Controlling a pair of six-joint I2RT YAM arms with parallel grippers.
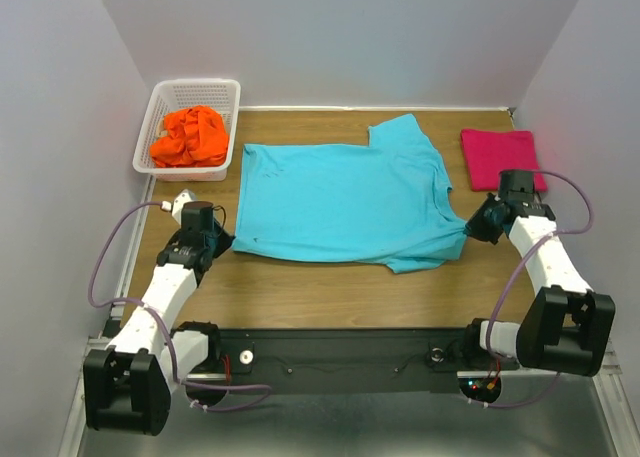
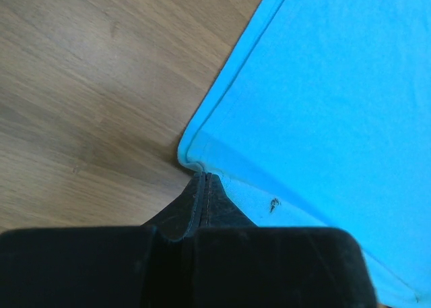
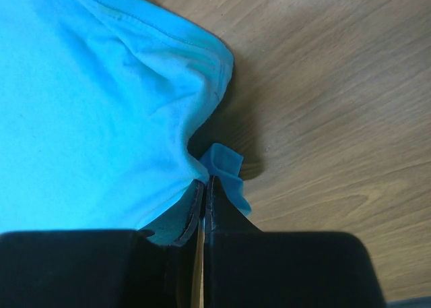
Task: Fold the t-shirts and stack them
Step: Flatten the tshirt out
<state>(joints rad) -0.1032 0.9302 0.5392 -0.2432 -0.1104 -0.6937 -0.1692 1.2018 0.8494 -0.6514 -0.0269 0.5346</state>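
Note:
Next, my right gripper eases slightly outward toward the shirt's bunched side edge (image 1: 456, 220) and releases the cloth there, as the turquoise t-shirt (image 1: 345, 197) already lies spread across the table.
The turquoise t-shirt (image 1: 345, 197) lies spread across the middle of the table. My left gripper (image 1: 222, 243) is shut on its near left corner, seen in the left wrist view (image 2: 202, 174) pinching the hem of the turquoise t-shirt (image 2: 323, 92). My right gripper (image 1: 468, 230) is shut on its near right edge; in the right wrist view (image 3: 204, 183) the turquoise t-shirt (image 3: 101, 99) bunches between the jaws. The magenta t-shirt (image 1: 497, 157) lies folded at the far right. The orange t-shirt (image 1: 190, 137) is crumpled in the basket.
A white plastic lattice basket (image 1: 160, 102) stands at the far left corner. White walls close in the table on three sides. A black bar (image 1: 330, 292) runs along the near edge between the arm bases.

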